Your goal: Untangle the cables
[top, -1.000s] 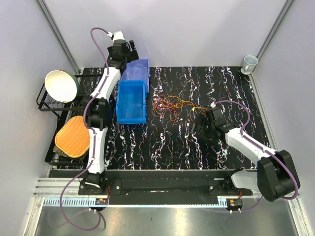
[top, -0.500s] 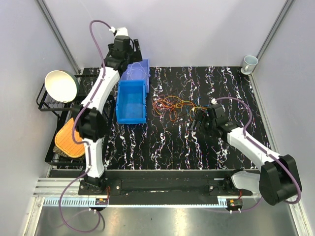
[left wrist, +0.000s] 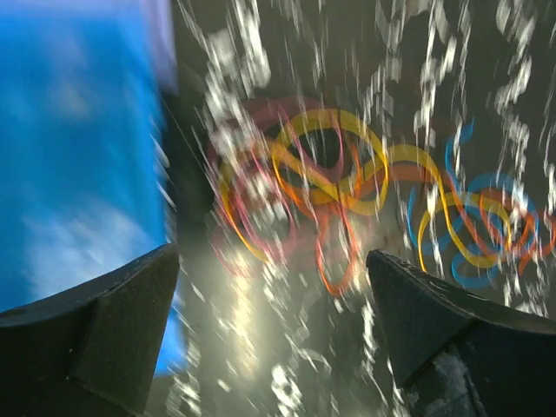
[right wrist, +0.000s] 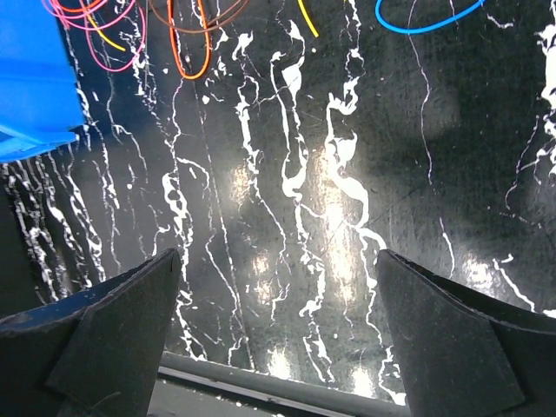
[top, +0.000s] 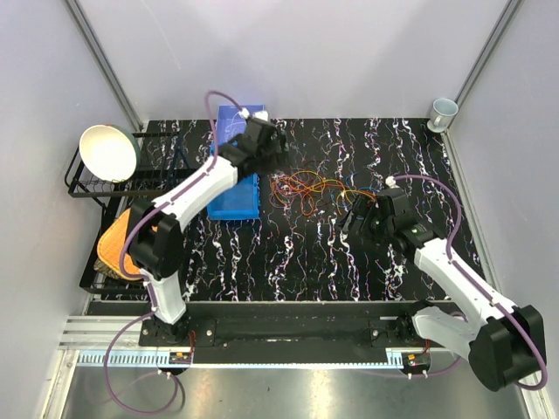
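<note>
The left gripper needs to move down and to the right in the top view next, onto the thin pink cable point(top: 292, 182), which makes a loose loop below the gripper at the tangle's end by the blue bin.
The cables point(top: 306, 188) lie in a loose tangle of orange, red, yellow, blue and brown loops in the middle of the black marbled table. My left gripper point(top: 272, 154) hangs open over the blue bin's right rim, just left of the tangle. In the blurred left wrist view the cables point(left wrist: 347, 182) lie ahead of the open left gripper point(left wrist: 274, 261), untouched. My right gripper point(top: 354, 220) stands open just right of and nearer than the tangle. The right wrist view shows only cable ends point(right wrist: 191, 43) at the top edge, and bare table between the wide jaws of that gripper point(right wrist: 278, 261).
A blue bin point(top: 231, 183) sits left of the cables. A black rack point(top: 87, 188) at the far left holds a white bowl point(top: 109, 153) and an orange woven pad point(top: 127, 240). A cup point(top: 443, 111) stands at the back right corner.
My left arm has swung from behind the blue bin forward and right, toward the cables. The right gripper has shifted slightly and stays open.
</note>
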{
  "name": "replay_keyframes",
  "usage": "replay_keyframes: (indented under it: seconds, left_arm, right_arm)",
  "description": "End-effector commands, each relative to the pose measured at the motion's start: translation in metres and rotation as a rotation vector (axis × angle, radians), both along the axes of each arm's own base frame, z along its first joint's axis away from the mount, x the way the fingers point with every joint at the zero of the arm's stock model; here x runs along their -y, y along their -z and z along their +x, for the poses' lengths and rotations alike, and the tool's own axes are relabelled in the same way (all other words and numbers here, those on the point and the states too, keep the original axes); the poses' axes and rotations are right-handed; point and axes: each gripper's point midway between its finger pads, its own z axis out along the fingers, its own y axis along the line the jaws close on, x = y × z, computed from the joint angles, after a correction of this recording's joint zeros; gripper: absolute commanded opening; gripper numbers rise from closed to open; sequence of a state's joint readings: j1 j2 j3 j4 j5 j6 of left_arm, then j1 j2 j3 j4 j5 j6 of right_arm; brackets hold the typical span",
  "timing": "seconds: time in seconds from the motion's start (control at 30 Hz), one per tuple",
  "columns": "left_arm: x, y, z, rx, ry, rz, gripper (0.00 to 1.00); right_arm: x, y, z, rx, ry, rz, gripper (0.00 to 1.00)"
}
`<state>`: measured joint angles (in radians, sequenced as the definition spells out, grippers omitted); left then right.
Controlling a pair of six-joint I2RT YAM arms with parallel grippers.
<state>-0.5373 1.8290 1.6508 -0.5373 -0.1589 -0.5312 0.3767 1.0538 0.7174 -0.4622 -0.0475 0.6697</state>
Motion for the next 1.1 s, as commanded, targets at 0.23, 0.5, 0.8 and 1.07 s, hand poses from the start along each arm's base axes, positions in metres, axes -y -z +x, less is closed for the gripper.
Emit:
replay_keyframes:
  seconds: [0.23, 0.5, 0.8, 1.07]
  left_arm:
    - [0.042, 0.015, -0.027, -0.085, -0.274, -0.506, 0.94]
    - [0.056, 0.028, -0.021, -0.138, -0.371, -0.625, 0.94]
    - [0.073, 0.036, -0.020, -0.146, -0.499, -0.570, 0.93]
    - [0.072, 0.065, -0.022, -0.166, -0.572, -0.505, 0.91]
  right_arm:
    - [0.007, 0.002, -0.028, -0.028, 0.024, 0.038, 1.00]
    - [0.009, 0.012, -0.034, -0.049, 0.025, 0.031, 1.00]
    - [0.013, 0.016, -0.036, -0.042, 0.020, 0.008, 1.00]
    - [0.013, 0.014, -0.037, -0.026, 0.010, 0.007, 1.00]
